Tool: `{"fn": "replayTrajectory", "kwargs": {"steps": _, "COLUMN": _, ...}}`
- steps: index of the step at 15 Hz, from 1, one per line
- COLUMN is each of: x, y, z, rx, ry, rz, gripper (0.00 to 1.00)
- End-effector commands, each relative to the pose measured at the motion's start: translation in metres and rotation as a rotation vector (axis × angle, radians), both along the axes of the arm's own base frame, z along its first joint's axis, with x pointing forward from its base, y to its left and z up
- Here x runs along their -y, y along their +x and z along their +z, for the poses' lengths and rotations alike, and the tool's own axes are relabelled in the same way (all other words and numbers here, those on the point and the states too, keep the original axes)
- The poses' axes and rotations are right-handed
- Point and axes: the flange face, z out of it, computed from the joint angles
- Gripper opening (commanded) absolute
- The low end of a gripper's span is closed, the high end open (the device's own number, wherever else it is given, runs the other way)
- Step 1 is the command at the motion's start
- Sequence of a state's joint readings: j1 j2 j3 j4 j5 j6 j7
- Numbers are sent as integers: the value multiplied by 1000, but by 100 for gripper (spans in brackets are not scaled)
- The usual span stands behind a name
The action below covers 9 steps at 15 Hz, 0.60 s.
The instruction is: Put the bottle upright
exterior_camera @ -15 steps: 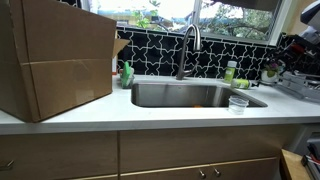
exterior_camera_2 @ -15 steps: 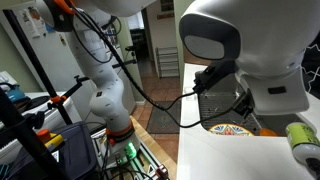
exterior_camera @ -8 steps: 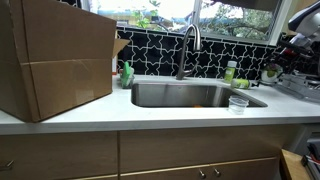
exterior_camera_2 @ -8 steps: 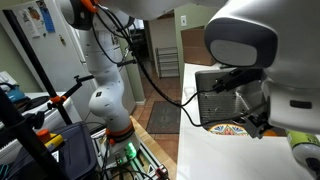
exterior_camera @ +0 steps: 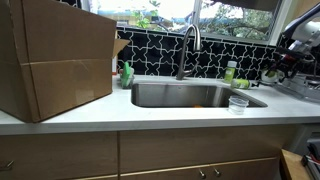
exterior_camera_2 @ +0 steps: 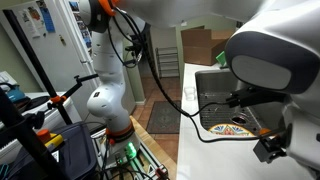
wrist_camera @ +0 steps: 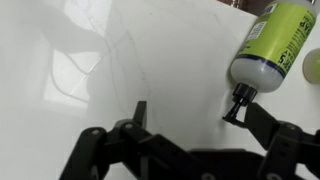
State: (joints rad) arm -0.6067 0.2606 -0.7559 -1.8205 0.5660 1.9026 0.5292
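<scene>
The bottle's body lies below my gripper and to its right in the wrist view, beyond the dark cap [wrist_camera: 239, 102], so my gripper should shift sideways and outward to that cap and lower next, before it closes.
The bottle [wrist_camera: 274, 42] lies on its side on the white counter at the upper right of the wrist view. It has a green body and a dark cap [wrist_camera: 237, 104] that points toward me. My gripper [wrist_camera: 193, 108] is open and empty. Its right finger sits just beside the cap, and the bottle's body lies beyond the fingertips, off to the right. In an exterior view the arm [exterior_camera: 298, 38] reaches over the counter right of the sink. The lying bottle is small but can be seen there, just left of the gripper.
A steel sink [exterior_camera: 192, 95] with a tall tap [exterior_camera: 187, 48] sits mid-counter. A bright green soap bottle [exterior_camera: 127, 74] stands left of it and a light-green bottle [exterior_camera: 230, 71] right. A clear cup [exterior_camera: 238, 103] stands by the sink's front corner. A big cardboard box [exterior_camera: 55, 60] fills the left.
The arm has swung across the close exterior view. The green bottle that showed at that view's lower right edge is now out of sight there.
</scene>
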Motion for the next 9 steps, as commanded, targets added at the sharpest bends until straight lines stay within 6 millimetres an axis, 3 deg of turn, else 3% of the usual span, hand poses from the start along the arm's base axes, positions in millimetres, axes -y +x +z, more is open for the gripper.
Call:
{"fn": "replayTrajectory", "kwargs": {"steps": 1, "x": 7, "y": 2, "z": -2, "rx": -16, "ry": -9, "rz": -24, "gripper": 100}}
{"fn": "replayTrajectory", "kwargs": {"steps": 3, "x": 26, "y": 5, "z": -11, "rx": -17, "ry": -2, "rz": -133, "gripper": 100}}
{"fn": "replayTrajectory", "kwargs": {"steps": 9, "x": 52, "y": 16, "z": -23, "rx": -64, "ry": 2, "rz": -231, "gripper": 100}}
